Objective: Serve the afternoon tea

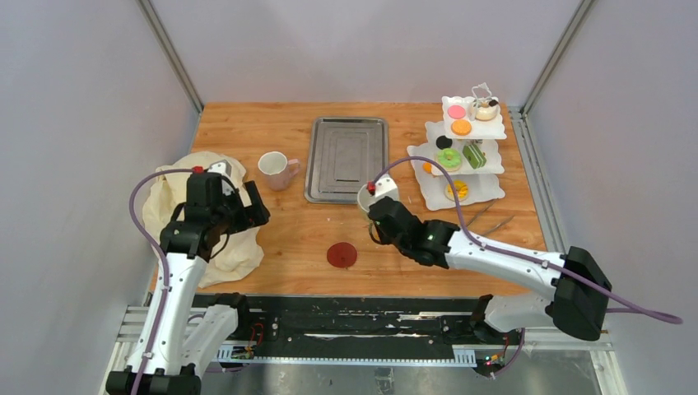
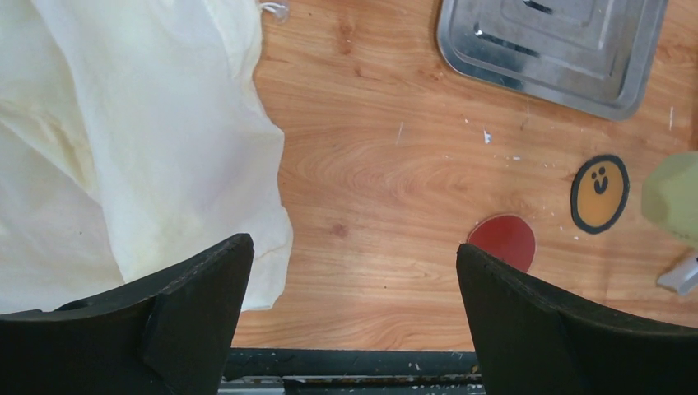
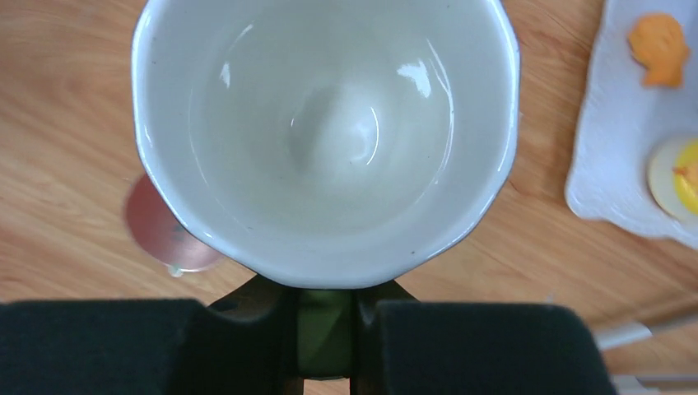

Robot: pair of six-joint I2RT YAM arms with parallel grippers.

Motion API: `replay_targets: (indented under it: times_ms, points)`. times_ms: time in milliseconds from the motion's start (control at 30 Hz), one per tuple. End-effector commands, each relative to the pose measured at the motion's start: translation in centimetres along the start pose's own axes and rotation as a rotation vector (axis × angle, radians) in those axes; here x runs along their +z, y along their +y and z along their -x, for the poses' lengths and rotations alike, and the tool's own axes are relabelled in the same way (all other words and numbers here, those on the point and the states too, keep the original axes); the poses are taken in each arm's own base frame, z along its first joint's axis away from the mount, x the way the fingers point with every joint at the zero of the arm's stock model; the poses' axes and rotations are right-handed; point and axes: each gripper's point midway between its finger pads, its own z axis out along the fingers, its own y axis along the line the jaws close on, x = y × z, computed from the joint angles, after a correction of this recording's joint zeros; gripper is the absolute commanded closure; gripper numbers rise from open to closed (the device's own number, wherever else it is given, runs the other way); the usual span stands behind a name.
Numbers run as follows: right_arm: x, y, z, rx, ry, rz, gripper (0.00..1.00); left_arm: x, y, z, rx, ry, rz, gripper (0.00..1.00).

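Observation:
My right gripper lowers the pale mug onto the yellow smiley coaster next and releases the green handle, since that coaster lies below the gripper.
My right gripper [image 1: 377, 206] [image 3: 327, 317] is shut on the green handle of a pale mug [image 1: 365, 196] [image 3: 325, 132], whose empty white inside fills the right wrist view. A pink-handled mug [image 1: 276, 169] stands left of the steel tray. A red coaster [image 1: 342, 254] [image 2: 503, 241] lies near the front edge, and a yellow smiley coaster [image 2: 600, 193] lies beside it. The white tiered stand [image 1: 486, 191] [image 3: 609, 164] at the back right carries a green donut [image 1: 449, 159], an orange tart [image 1: 461, 127] and a pink disc [image 1: 456, 111]. My left gripper [image 1: 247, 210] [image 2: 354, 271] hangs open over bare wood.
A rectangular steel tray [image 1: 347, 158] [image 2: 551, 45] lies at the back centre. A cream cloth [image 1: 206, 239] [image 2: 123, 140] is bunched at the left under my left arm. Metal tongs [image 1: 486, 216] lie in front of the stand. The table's front edge [image 2: 354, 362] is just below my left fingers.

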Motion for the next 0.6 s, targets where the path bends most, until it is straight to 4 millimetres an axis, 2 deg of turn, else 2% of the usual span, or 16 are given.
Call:
replay_targets:
  times_ms: [0, 233, 567]
  points:
    - [-0.7, -4.1, -1.3, 0.1, -0.009, -0.135, 0.99, 0.3, -1.1, -0.3, 0.058, -0.007, -0.046, 0.02]
    - [-0.1, -5.1, -3.8, 0.111, 0.032, -0.176, 0.99, 1.8, -2.2, -2.9, 0.125, 0.051, -0.034, 0.02]
    - [0.9, -5.2, -5.4, 0.107, 0.018, -0.178, 0.99, 1.5, -2.7, -2.2, 0.13, 0.02, -0.03, 0.02]
